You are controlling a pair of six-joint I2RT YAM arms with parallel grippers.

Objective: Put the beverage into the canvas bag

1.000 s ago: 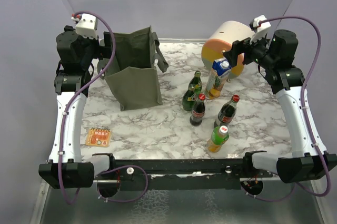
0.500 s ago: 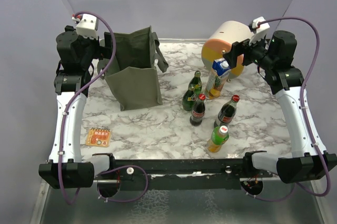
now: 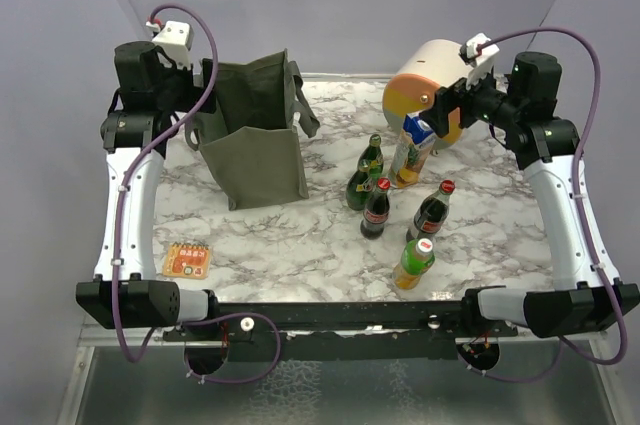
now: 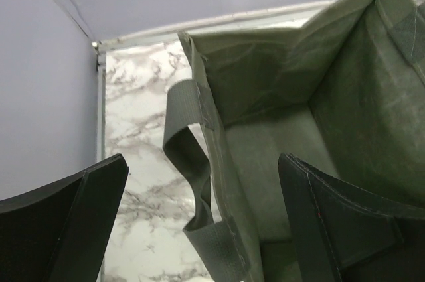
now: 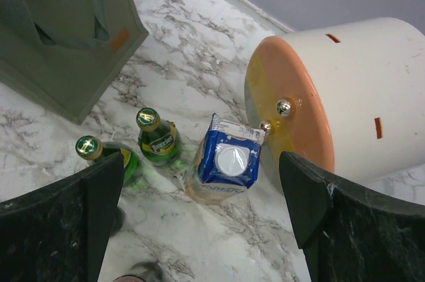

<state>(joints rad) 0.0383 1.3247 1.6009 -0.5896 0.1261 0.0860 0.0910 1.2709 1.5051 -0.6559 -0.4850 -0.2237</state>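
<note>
The carton stands well below and between my open fingers, so next my right gripper will lower onto the carton's blue top (image 3: 417,127) (image 5: 232,157), one finger down each side.
The olive-green canvas bag (image 3: 255,140) stands upright and open at the back left. My left gripper (image 3: 203,97) is open above its left rim. In the left wrist view the gripper (image 4: 202,162) straddles the bag wall (image 4: 265,156) and one loop handle (image 4: 189,156). My right gripper (image 3: 447,105) is open and empty, high above a blue-topped drink carton (image 3: 413,150). In the right wrist view the carton (image 5: 222,166) lies between the open fingers of that gripper (image 5: 199,162). Two green bottles (image 5: 158,139) stand to the carton's left.
A cream-and-orange cylinder (image 3: 425,90) lies on its side just behind the carton, also in the right wrist view (image 5: 332,96). Two red-capped cola bottles (image 3: 376,208) (image 3: 431,210) and a green-and-orange bottle (image 3: 413,263) stand nearer the front. A snack packet (image 3: 187,259) lies front left.
My right gripper has shifted a little left, toward above the carton. My left wrist has come down slightly at the bag's rim. The bag and bottles have not moved.
</note>
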